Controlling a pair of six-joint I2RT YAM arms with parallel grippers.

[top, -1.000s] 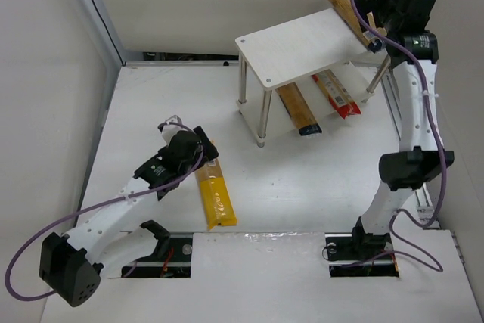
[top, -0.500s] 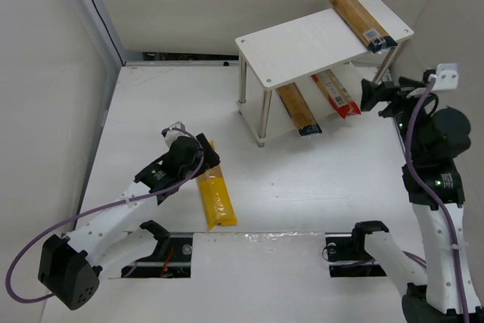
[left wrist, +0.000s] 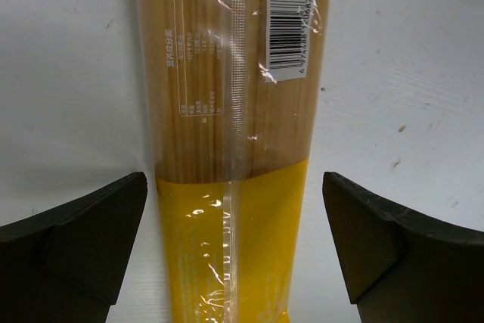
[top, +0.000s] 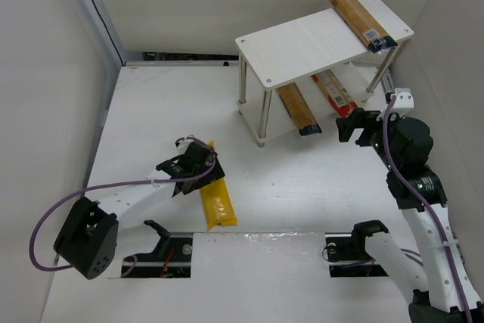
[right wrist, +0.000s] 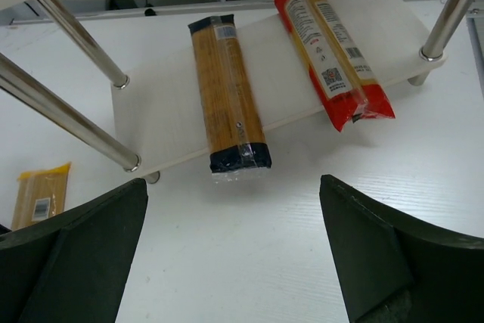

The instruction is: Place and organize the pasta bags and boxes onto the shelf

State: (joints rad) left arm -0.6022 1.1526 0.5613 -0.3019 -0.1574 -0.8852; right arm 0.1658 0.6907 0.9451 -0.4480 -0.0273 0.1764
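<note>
Next, my left gripper lowers and closes around the pack's whole width. The yellow spaghetti pack's clear window edge [left wrist: 233,169] lies below the gripper, between its open fingers.
The yellow spaghetti pack [top: 215,193] lies on the table at the front left; in the left wrist view [left wrist: 234,149] it runs between my fingers. My left gripper [top: 195,163] is open and astride its far end, not closed on it. The shelf [top: 302,41] stands at the back right. One orange-brown pack [top: 359,17] lies on its top. The other orange-brown pack [right wrist: 227,88] and the red pack [right wrist: 329,51] lie on its lower tier. My right gripper [top: 349,128] is open and empty, in front of the lower tier.
Grey walls close the table on the left and at the back. The shelf's silver legs [right wrist: 76,122] stand at the two ends of the lower tier. A white wall runs along the right side.
My right gripper let go of the orange-brown pack on the shelf top, then drew back and down to the front of the lower tier. My left gripper moved down over the yellow pack's far end.
</note>
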